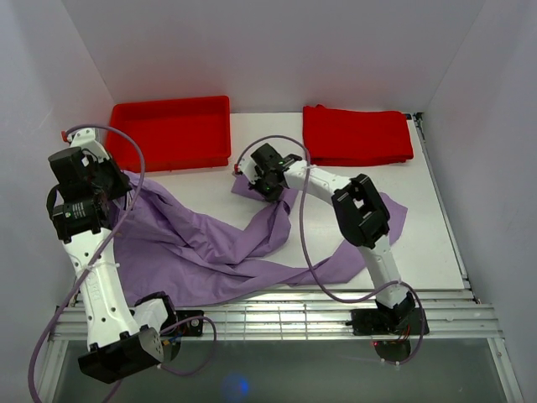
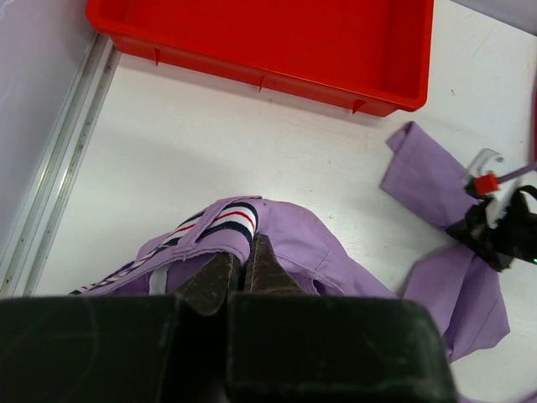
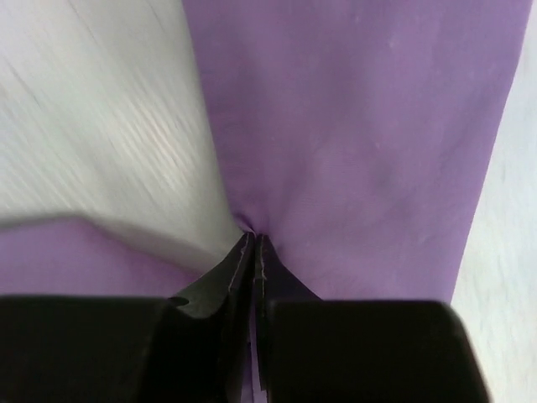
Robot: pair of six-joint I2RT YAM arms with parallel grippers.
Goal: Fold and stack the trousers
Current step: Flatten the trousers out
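My left gripper lowers the bunched waistband end outward toward the tray's near edge (image 1: 171, 171) next.
The lilac-purple trousers (image 1: 210, 252) lie crumpled across the table. My left gripper (image 1: 113, 195) is shut on the waistband end, where a striped band (image 2: 210, 225) shows just ahead of my gripper (image 2: 243, 252). My right gripper (image 1: 262, 186) is shut on a leg end near the table's middle rear; in the right wrist view the purple cloth (image 3: 361, 143) puckers at my gripper (image 3: 253, 239). The same leg end shows in the left wrist view (image 2: 424, 180).
A red plastic tray (image 1: 172, 130) stands at the back left, also in the left wrist view (image 2: 277, 38). A folded red garment (image 1: 357, 134) lies at the back right. White walls close in the table on three sides.
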